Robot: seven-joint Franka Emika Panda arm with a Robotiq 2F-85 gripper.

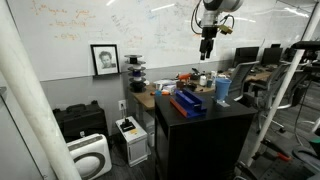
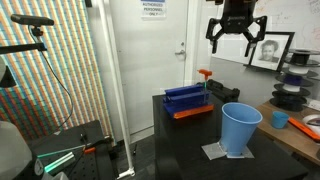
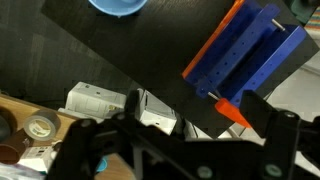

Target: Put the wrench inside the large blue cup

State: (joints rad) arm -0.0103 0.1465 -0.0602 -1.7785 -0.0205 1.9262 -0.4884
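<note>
The gripper lowers next with a slight turn, toward the right in the wrist view, onto the wrench's orange handle (image 2: 205, 73) (image 3: 232, 110), because it stands upright above the blue box.
The large blue cup (image 2: 240, 128) is a tall light-blue plastic cup standing upright on the black table (image 2: 190, 150), also seen in an exterior view (image 1: 222, 90) and at the top edge of the wrist view (image 3: 117, 5). The wrench (image 2: 205, 76) has an orange handle and a thin metal shaft. It stands at the far end of a low dark-blue box (image 2: 188, 98); its handle shows in the wrist view (image 3: 232, 112). My gripper (image 2: 237, 42) hangs high above the table, open and empty, also visible in an exterior view (image 1: 207, 46) and the wrist view (image 3: 185, 150).
The dark-blue box (image 3: 248, 52) rests on an orange base. A grey mat (image 2: 213, 152) lies under the cup. A cluttered desk (image 1: 165, 85) stands behind the table, with a small light-blue cup (image 2: 280, 120) and spools (image 2: 290, 92). A white device (image 3: 98, 102) sits on the floor.
</note>
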